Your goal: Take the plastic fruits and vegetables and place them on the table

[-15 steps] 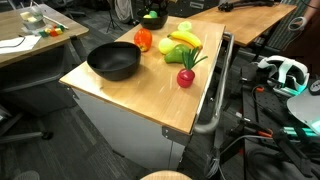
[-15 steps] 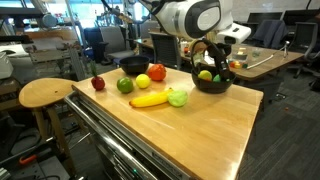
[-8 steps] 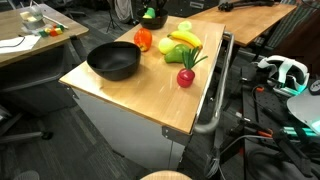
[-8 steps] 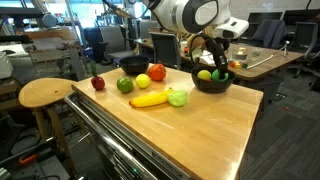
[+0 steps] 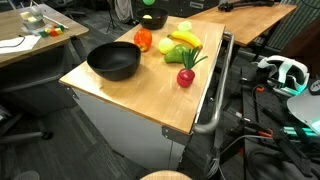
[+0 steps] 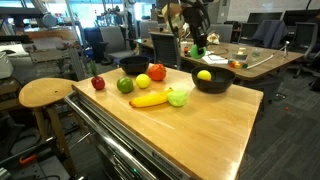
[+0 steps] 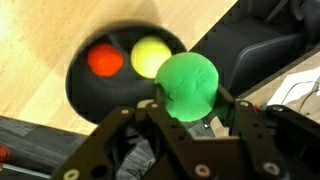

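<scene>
I will next move my gripper off the bowl and lower it toward the gap between the banana [image 6: 150, 99] and the orange-red piece to release, since the tabletop is bare there.
My gripper [image 7: 188, 100] is shut on a round green plastic piece [image 7: 187, 83] and holds it in the air above a black bowl [image 7: 90, 95]. A red piece [image 7: 105, 60] and a yellow piece [image 7: 150, 57] lie in that bowl. In an exterior view the gripper [image 6: 198, 47] hangs high over the same bowl [image 6: 214, 86] at the table's far side. On the table [image 6: 200, 130] lie a red radish [image 6: 98, 83], a green piece [image 6: 125, 85], an orange-red piece [image 6: 157, 72], a banana [image 6: 150, 99] and a light green piece [image 6: 179, 96].
A second black bowl [image 5: 113, 62] stands on the table near a corner. A round wooden stool [image 6: 45, 93] stands beside the table, and a metal bar [image 5: 213, 100] runs along one side. Other desks [image 6: 262, 62] and cables surround it.
The gripper has risen out of the bowl with the green piece and now hangs well above it. The produce on the table has not moved.
</scene>
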You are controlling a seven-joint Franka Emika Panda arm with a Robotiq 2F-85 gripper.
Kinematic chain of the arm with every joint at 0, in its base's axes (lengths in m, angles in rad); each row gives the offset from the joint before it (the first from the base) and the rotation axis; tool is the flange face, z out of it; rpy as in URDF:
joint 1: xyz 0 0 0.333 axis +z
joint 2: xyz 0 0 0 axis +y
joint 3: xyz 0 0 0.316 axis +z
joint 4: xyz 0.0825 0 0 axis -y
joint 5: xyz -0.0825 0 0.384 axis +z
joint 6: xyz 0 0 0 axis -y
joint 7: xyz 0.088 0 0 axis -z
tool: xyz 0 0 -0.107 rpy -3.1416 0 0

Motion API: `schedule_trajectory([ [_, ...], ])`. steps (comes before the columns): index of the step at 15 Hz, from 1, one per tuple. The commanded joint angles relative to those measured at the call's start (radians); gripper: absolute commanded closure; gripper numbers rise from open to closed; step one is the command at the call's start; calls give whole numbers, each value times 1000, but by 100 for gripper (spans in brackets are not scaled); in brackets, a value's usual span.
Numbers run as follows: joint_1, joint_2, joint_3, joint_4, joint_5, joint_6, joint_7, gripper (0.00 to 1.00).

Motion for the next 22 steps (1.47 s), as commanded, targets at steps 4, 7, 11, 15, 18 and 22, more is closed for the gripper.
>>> schedule_trajectory([
  [4, 31, -175, 69, -324, 44, 40, -160, 76],
  [7, 50, -156, 61, -376, -10, 56, -134, 76],
  [11, 58, -177, 45, -421, -110, 33, -101, 26],
  [15, 47, -234, 43, -411, -149, 90, -150, 2],
  [18, 32, -242, 46, -314, -89, 107, -194, 0],
  [22, 7, -140, 25, -144, -42, 72, -193, 0],
])
